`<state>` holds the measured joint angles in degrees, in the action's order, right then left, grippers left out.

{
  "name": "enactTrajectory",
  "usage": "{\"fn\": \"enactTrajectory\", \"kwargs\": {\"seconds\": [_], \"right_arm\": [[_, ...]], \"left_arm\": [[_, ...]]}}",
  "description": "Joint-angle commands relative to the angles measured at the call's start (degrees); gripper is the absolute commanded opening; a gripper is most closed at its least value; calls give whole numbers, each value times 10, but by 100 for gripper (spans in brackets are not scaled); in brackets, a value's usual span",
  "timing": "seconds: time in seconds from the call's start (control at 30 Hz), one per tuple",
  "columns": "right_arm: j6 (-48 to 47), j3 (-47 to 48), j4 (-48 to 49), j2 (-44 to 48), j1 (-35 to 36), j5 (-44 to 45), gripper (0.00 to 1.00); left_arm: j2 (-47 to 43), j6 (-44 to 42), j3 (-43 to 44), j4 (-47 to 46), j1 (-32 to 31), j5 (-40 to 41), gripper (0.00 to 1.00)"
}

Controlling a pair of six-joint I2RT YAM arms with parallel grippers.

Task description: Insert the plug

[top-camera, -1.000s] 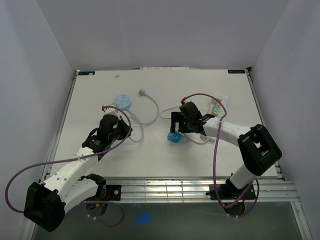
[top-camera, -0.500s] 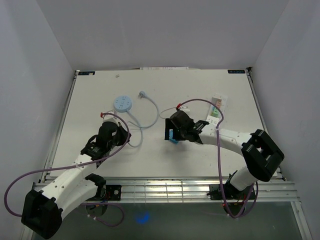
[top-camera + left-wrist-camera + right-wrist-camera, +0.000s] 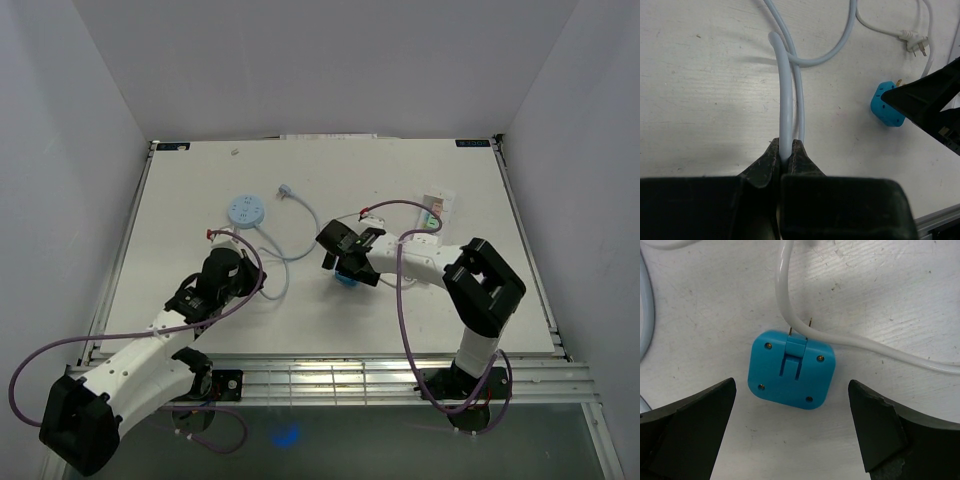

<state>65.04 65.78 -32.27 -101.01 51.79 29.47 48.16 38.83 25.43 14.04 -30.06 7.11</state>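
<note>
The robot's left gripper has to pull back and go to the right in the top view, toward the near bar (image 3: 300, 364) (image 3: 939, 218), because the cable's socket is away from the blue plug.
A blue plug (image 3: 790, 369), a square block with two brass prongs at its far edge, lies flat on the white table (image 3: 200, 180). A white cord (image 3: 860, 342) crosses its prongs. My right gripper (image 3: 791, 385) hovers over it, open wide, one finger on each side and neither touching. In the top view the plug (image 3: 349, 277) peeks out under that gripper (image 3: 340, 262). My left gripper (image 3: 785, 150) is shut on a light-blue cable (image 3: 784, 100), which runs to a round light-blue socket (image 3: 244, 210). The left gripper (image 3: 238, 268) sits left of the plug (image 3: 887, 104).
The cable's own grey plug (image 3: 285, 187) lies beyond the round socket. A small white plug (image 3: 914, 42) on a thin cord rests past the blue block. A white power strip (image 3: 434, 212) lies at the right. Walls enclose the table on three sides.
My right gripper has swung left to stand over the blue plug, and its jaws have spread a little wider. My left gripper has drawn back toward the near edge with the cable.
</note>
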Motion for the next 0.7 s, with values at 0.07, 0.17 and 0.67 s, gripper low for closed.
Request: {"fn": "enactTrajectory", "kwargs": {"seconds": [0.07,0.17,0.67], "right_arm": [[74,39,-61,-18,2,44,98],[86,51,-70,-32,3,57,97],[52,-18,-32,-13,3,38,39]], "left_arm": [[6,-4,35,-3,-23,14,0],[7,-3,37,-1,-41,22,0],[24,22,58,28,-145,80,0]]}}
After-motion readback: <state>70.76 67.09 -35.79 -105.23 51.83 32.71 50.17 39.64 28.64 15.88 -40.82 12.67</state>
